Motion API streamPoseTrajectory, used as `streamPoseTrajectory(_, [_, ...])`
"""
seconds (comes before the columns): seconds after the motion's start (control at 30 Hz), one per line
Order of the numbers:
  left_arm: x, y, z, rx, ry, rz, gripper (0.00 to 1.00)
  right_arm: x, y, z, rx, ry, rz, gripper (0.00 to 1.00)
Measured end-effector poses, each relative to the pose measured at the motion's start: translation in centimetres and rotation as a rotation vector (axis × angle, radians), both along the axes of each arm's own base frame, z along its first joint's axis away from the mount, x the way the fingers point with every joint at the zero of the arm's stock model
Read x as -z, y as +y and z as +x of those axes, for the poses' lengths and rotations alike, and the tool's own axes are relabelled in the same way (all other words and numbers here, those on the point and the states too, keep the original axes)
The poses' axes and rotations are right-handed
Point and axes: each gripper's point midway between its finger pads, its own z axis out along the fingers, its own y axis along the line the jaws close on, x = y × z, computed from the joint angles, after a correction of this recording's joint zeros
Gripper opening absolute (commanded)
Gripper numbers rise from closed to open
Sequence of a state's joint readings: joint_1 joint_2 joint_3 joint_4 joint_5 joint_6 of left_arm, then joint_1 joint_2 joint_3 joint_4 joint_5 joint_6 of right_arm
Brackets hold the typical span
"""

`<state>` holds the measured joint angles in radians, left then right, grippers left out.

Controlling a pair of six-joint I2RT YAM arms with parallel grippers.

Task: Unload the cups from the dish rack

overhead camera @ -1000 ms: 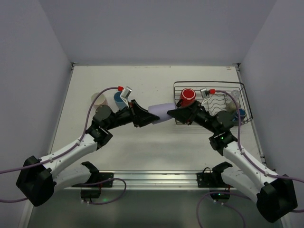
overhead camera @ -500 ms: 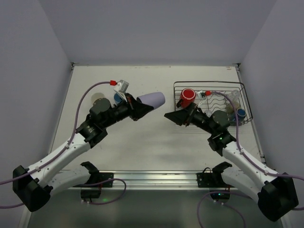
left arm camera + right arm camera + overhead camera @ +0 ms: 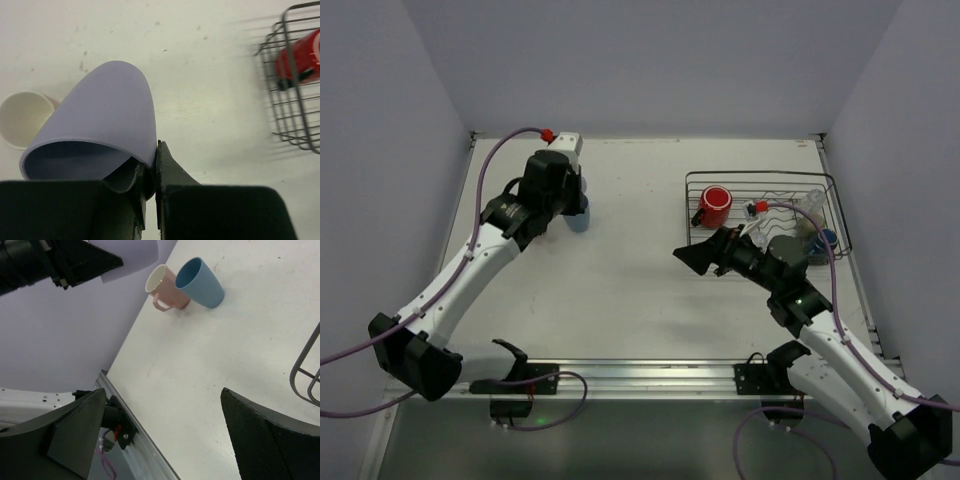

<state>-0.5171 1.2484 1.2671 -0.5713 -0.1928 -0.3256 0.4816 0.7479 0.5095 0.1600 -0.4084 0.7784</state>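
Observation:
Next I should lower my left gripper to nest the lavender cup inside the light blue cup and release the lavender cup's rim, because the light blue cup below stands with opening up.
My left gripper (image 3: 156, 150) is shut on the wall of a lavender cup (image 3: 100, 115), one finger inside the rim and one outside, above the table's far left. In the top view the left gripper (image 3: 568, 198) hides that cup. A pink mug (image 3: 165, 282) and a light blue cup (image 3: 200, 282) stand together just below it. The dish rack (image 3: 800, 180) sits at the far right with a red mug (image 3: 717, 205) upside down in the left end. My right gripper (image 3: 688, 255) hangs open and empty at the rack's near left corner.
In the rack's right end are a clear glass (image 3: 810, 208) and a blue cup (image 3: 828, 238). Grey walls close in the table on three sides. The metal rail (image 3: 640, 372) with the arm bases runs along the near edge.
The right gripper let go of the lavender cup, opened wide and stayed near the rack's near left corner. The left arm carried the cup from the table's middle to the far left, over the other cups.

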Motion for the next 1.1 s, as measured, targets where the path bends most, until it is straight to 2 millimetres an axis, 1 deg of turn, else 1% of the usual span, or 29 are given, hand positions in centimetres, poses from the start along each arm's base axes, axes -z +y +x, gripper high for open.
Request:
streamPoseTrajectory(0.07, [1.0, 1.5, 1.0, -0.037, 0.057, 0.067, 0.0, 0.4, -0.1, 0.0, -0.003, 0.003, -0.032, 0.99])
streamPoseTrajectory(0.13, [1.3, 2.1, 1.8, -0.05, 0.096, 0.11, 0.0, 0.8, -0.2, -0.1, -0.006, 0.002, -0.053, 0.99])
streamPoseTrajectory(0.23, [1.1, 1.9, 2.8, -0.039, 0.131, 0.146, 0.0, 1.3, -0.3, -0.2, -0.011, 0.003, -0.079, 0.99])
streamPoseTrajectory(0.33, [1.2, 1.4, 3.8, -0.026, 0.162, 0.173, 0.0, 1.2, -0.5, -0.4, -0.013, -0.01, -0.086, 0.99])
streamPoseTrajectory(0.47, [2.6, 0.9, 5.0, -0.021, 0.227, 0.21, 0.0, 0.7, -0.6, -0.7, -0.015, -0.041, -0.09, 0.99])
streamPoseTrajectory(0.6, [4.5, 0.9, 5.3, -0.014, 0.293, 0.249, 0.0, 1.0, -0.7, -0.7, -0.016, -0.046, -0.105, 0.99])
streamPoseTrajectory(0.7, [5.8, 1.1, 5.0, -0.009, 0.341, 0.277, 0.0, 1.2, -0.9, -0.8, -0.017, -0.046, -0.115, 0.99])
streamPoseTrajectory(0.87, [6.9, 1.2, 5.0, -0.006, 0.381, 0.297, 0.0, 1.0, -1.1, -1.0, -0.014, -0.06, -0.121, 0.99])
streamPoseTrajectory(1.1, [8.2, 1.2, 5.3, 0.001, 0.419, 0.302, 0.0, 1.3, -1.1, -1.0, -0.011, -0.054, -0.132, 0.99])
